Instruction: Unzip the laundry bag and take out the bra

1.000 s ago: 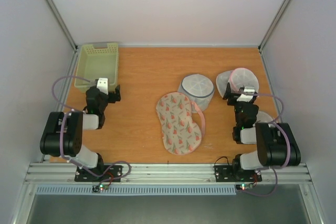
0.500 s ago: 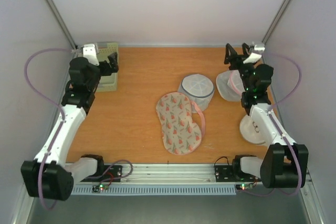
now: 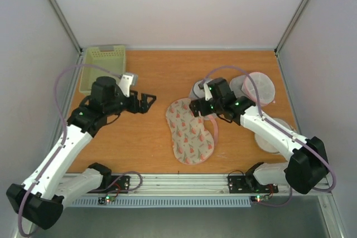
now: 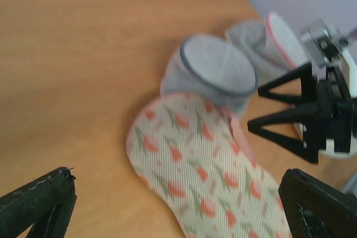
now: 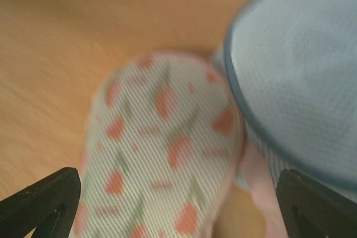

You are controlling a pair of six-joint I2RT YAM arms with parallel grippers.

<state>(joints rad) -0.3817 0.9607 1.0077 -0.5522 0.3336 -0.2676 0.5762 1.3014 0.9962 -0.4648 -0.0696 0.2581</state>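
The pouch's narrow middle (image 3: pixel 199 127) (image 5: pixel 204 215) is beside the pink strap, and the open fingers of my right gripper are above the mesh. My right gripper will go down next, then move back onto that middle.
The laundry bag (image 3: pixel 189 131) lies flat mid-table, a beige peanut-shaped pouch with red-and-green print and a pink strap along its right side. It also fills the left wrist view (image 4: pixel 206 171) and the right wrist view (image 5: pixel 162 160). My left gripper (image 3: pixel 146 104) is open, a little left of the pouch's far end, with nothing between its fingers (image 4: pixel 177 193). Open too, my right gripper (image 3: pixel 195 108) hovers over the pouch's far end (image 5: pixel 178 204), and its black fingers (image 4: pixel 281 129) show in the left wrist view. The bra is hidden.
A round white mesh bag with a blue rim (image 3: pixel 198 88) (image 4: pixel 215 73) (image 5: pixel 295 82) stands just behind the pouch. A pink-trimmed mesh bag (image 3: pixel 259 87) (image 4: pixel 268 40) sits at the back right. A green basket (image 3: pixel 103 65) is at the back left.
Both arms rose from folded rest to the back corners, then swung in to the middle. The right gripper is now over the pouch's far end, the left beside it.
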